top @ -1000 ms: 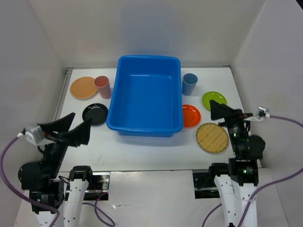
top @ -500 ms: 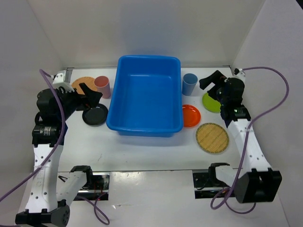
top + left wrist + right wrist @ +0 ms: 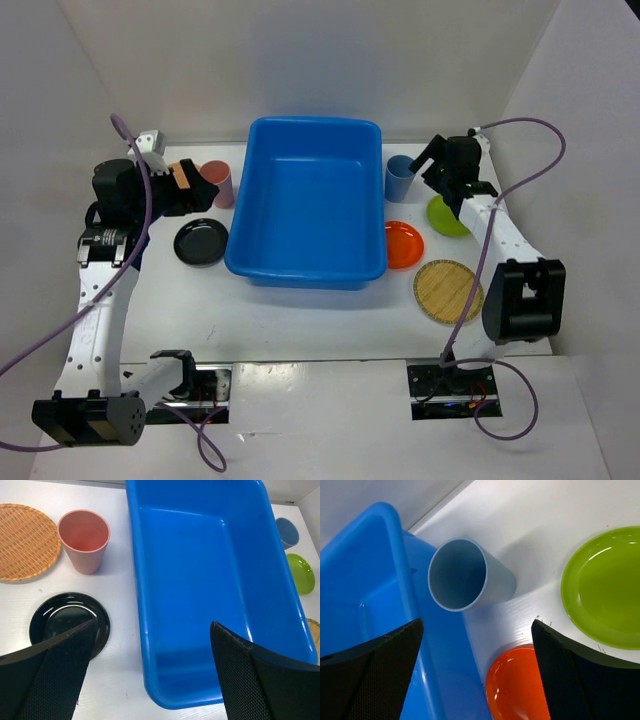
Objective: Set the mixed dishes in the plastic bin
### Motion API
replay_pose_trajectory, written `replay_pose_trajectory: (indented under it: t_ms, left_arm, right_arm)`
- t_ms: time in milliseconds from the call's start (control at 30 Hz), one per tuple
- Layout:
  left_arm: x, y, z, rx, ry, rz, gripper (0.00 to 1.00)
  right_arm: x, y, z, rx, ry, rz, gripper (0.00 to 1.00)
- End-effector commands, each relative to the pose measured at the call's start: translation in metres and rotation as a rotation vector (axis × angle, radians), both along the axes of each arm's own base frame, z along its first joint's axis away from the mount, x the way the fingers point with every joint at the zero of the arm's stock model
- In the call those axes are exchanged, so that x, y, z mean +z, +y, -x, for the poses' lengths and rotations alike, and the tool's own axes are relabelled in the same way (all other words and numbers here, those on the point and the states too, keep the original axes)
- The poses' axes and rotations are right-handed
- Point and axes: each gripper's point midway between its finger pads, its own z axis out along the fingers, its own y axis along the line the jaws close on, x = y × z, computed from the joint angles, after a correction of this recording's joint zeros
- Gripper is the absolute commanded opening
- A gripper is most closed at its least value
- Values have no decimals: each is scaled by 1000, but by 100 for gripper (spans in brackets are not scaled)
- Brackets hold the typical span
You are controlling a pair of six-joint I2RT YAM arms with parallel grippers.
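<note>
The side of the bin is close against the blue cup's other side. My right gripper should next go down with its fingers open, around the blue cup's rim away from the bin.
The blue plastic bin [image 3: 305, 272] stands empty mid-table. Left of it are a pink cup [image 3: 217, 183] and a black plate [image 3: 200, 243]. My left gripper [image 3: 190, 192] hovers open and empty over them and hides most of a tan plate there. The left wrist view shows that tan plate [image 3: 25, 541], the pink cup [image 3: 84, 540], the black plate [image 3: 65, 622] and the bin [image 3: 137, 605] below my left gripper [image 3: 152, 625]. My right gripper [image 3: 445, 175] is open and empty above the blue cup [image 3: 399, 177] and lime-green plate [image 3: 447, 216]. The orange plate [image 3: 404, 245] and second tan plate [image 3: 448, 291] lie nearer.
White walls enclose the table on three sides. In the right wrist view my right gripper [image 3: 477, 622] frames the blue cup [image 3: 465, 575], the orange plate [image 3: 517, 690], the lime-green plate [image 3: 605, 605] and the bin's rim [image 3: 395, 540].
Both arms came down from their folded rest near the front edge and reached out, the left over the pink cup and black plate, the right over the blue cup. No dish has moved.
</note>
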Motion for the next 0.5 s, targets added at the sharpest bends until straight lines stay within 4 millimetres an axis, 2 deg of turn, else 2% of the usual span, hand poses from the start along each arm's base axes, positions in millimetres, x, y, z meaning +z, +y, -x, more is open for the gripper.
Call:
replay_pose_trajectory:
  t_ms: [0, 67, 167, 400, 467]
  left_arm:
    - [30, 1, -6, -19, -109, -53, 99]
    - [29, 2, -9, -21, -113, -62, 99]
    - [21, 4, -16, -10, -88, -64, 99]
    - [16, 3, -24, -18, -75, -51, 99]
    - [13, 3, -26, -18, -66, -51, 99]
  right_arm:
    - [19, -1, -20, -41, -54, 14, 92]
    - [18, -1, -24, -61, -63, 18, 91]
    - [6, -8, -29, -100, -44, 41, 89]
    - [-10, 0, -62, -71, -23, 28, 86]
    - [-21, 0, -67, -71, 2, 30, 85]
